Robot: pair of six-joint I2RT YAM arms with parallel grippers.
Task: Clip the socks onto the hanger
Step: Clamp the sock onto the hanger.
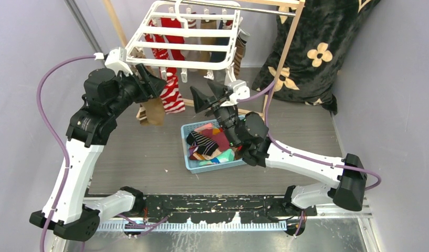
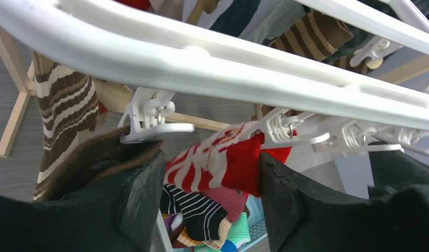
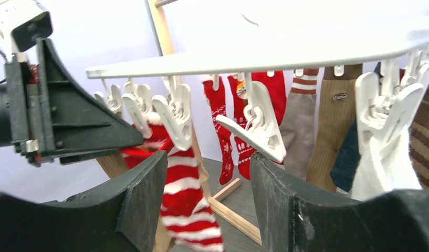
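My right gripper should move outward next and close on the lower end of the white peg (image 3: pixel 259 128) hanging there beside the striped sock's peg (image 3: pixel 180 134), because it's empty.
The white slatted hanger (image 1: pixel 183 37) hangs at the top centre with several socks pegged under it. My left gripper (image 1: pixel 147 79) is open just under its front left edge. In the left wrist view (image 2: pixel 212 163) a brown sock (image 2: pixel 91 157) drapes over the outside of the left finger, its top edge at a white peg (image 2: pixel 149 118). A red-white striped sock (image 2: pixel 222 157) hangs pegged between the fingers. My right gripper (image 1: pixel 207 93) is open and empty below the hanger's front edge. In the right wrist view (image 3: pixel 209 163) the striped sock (image 3: pixel 188 210) hangs between its fingers and a peg (image 3: pixel 259 128) sits above its right finger.
A light blue basket (image 1: pixel 212 168) with several loose socks stands on the table under the right arm. The wooden pole frame (image 1: pixel 285 52) carries the hanger. A black furry cloth with cream flowers (image 1: pixel 317 47) hangs at the back right. Walls close in on both sides.
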